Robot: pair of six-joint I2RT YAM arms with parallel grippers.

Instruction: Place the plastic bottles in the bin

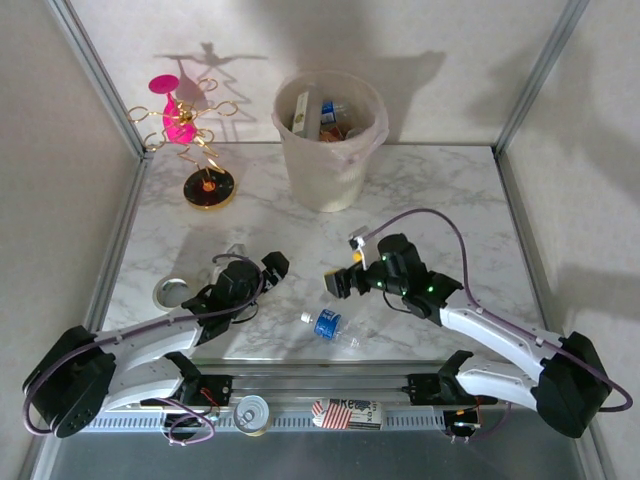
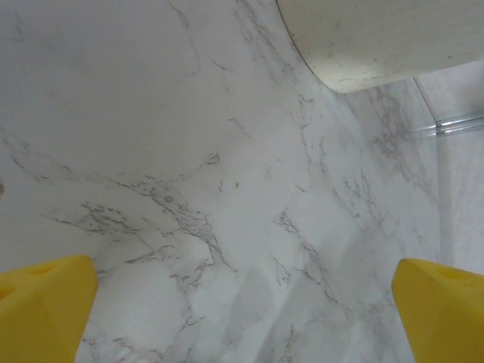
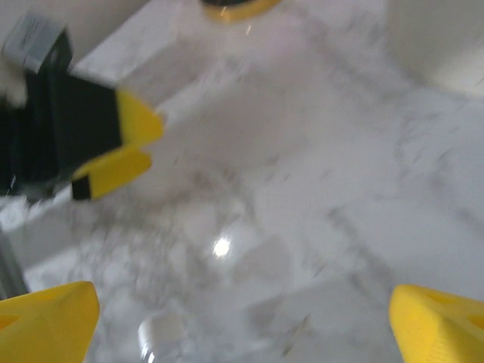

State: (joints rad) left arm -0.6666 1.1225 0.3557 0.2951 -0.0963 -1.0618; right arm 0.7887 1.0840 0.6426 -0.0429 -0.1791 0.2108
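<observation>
The bottle's blue label point(image 1: 326, 324) is below and back toward my base, so my right gripper will next move back and lower its open fingers around that part of the bottle.
One clear plastic bottle point(image 1: 330, 325) with a blue label lies on its side on the marble, near the front edge between the two arms. Its white cap shows, blurred, at the bottom of the right wrist view point(image 3: 159, 336). The cream bin point(image 1: 328, 140) stands at the back centre with several bottles point(image 1: 325, 118) inside. My left gripper point(image 1: 275, 268) is open over bare marble point(image 2: 242, 318), left of the bottle. My right gripper point(image 1: 337, 283) is open just above and behind the bottle point(image 3: 242, 325), with nothing between its fingers.
A pink-and-gold wire ornament stand point(image 1: 195, 140) is at the back left. A silver tin point(image 1: 175, 292) sits beside the left arm, and another can point(image 1: 252, 413) and a red-and-white labelled item point(image 1: 345, 412) lie on the front rail. The bin's base point(image 2: 378, 38) is ahead of the left gripper.
</observation>
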